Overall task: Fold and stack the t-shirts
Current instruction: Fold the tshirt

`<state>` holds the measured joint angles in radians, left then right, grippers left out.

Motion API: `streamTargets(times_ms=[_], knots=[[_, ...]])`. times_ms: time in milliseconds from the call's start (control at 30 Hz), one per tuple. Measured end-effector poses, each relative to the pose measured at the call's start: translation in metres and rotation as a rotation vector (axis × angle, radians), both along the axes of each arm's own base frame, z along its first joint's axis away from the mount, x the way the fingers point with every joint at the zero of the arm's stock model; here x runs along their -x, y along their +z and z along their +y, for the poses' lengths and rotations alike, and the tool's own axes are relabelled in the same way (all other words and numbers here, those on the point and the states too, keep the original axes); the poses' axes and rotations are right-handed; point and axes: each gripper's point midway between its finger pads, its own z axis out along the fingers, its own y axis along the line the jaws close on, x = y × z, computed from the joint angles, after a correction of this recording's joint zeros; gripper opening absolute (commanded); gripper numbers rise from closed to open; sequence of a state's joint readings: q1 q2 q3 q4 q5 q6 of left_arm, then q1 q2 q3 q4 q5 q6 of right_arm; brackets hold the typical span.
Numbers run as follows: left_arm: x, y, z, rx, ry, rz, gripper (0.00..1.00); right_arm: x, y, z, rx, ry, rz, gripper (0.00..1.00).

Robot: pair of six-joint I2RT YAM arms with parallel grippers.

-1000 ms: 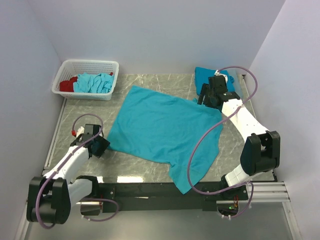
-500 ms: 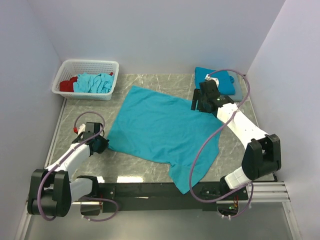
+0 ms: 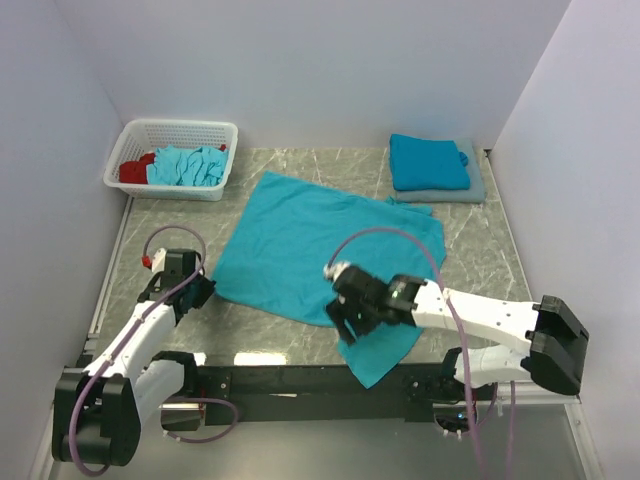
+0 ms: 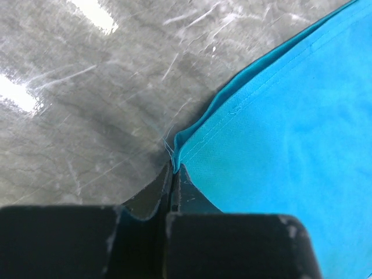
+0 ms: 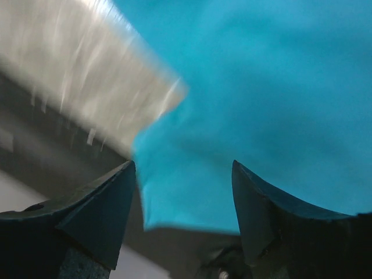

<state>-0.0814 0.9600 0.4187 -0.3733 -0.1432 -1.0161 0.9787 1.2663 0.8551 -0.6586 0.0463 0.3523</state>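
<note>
Next, my right gripper moves back and down past the table's front edge to the shirt's near corner (image 3: 368, 383) (image 5: 149, 221).
One teal t-shirt (image 3: 300, 245) lies spread flat across the middle of the table. My left gripper (image 3: 204, 291) is shut on its left corner; in the left wrist view the hemmed corner (image 4: 192, 136) is pinched between the closed fingers of that gripper (image 4: 173, 168). My right gripper (image 3: 343, 322) hovers open over the shirt's near end by the front edge. The right wrist view is blurred, with teal cloth (image 5: 261, 87) below the spread fingers of the right gripper (image 5: 183, 165), which hold nothing. A folded t-shirt (image 3: 428, 160) rests at the back right.
A white lattice basket (image 3: 178, 130) at the back left holds crumpled turquoise shirts (image 3: 188, 165) and a red cloth (image 3: 135, 168). A grey folded cloth (image 3: 450, 193) lies under the folded stack. The shirt's near end hangs over the black front rail (image 3: 290, 378).
The right arm swung from the folded stack at the back right down to the shirt's near end. The left gripper closed on the shirt's left corner.
</note>
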Motion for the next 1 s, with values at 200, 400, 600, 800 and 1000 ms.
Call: streamTargets(times_ms=[200, 400, 600, 800, 1000], knots=[[0.007, -0.005, -0.003, 0.013, -0.016, -0.002, 0.01, 0.089, -0.018, -0.001, 0.064, 0.219, 0.137, 0.67], [0.01, -0.006, -0.005, 0.024, -0.025, -0.011, 0.01, 0.124, -0.037, -0.014, 0.114, 0.263, 0.23, 0.65], [0.01, -0.003, -0.005, 0.025, -0.025, -0.031, 0.01, 0.136, -0.047, -0.019, 0.138, 0.271, 0.286, 0.61], [0.011, -0.002, -0.005, 0.025, -0.025, -0.032, 0.01, 0.141, -0.063, -0.022, 0.203, 0.277, 0.332, 0.54], [0.011, -0.003, -0.005, 0.024, -0.028, -0.03, 0.01, 0.138, -0.072, -0.03, 0.278, 0.272, 0.329, 0.11]])
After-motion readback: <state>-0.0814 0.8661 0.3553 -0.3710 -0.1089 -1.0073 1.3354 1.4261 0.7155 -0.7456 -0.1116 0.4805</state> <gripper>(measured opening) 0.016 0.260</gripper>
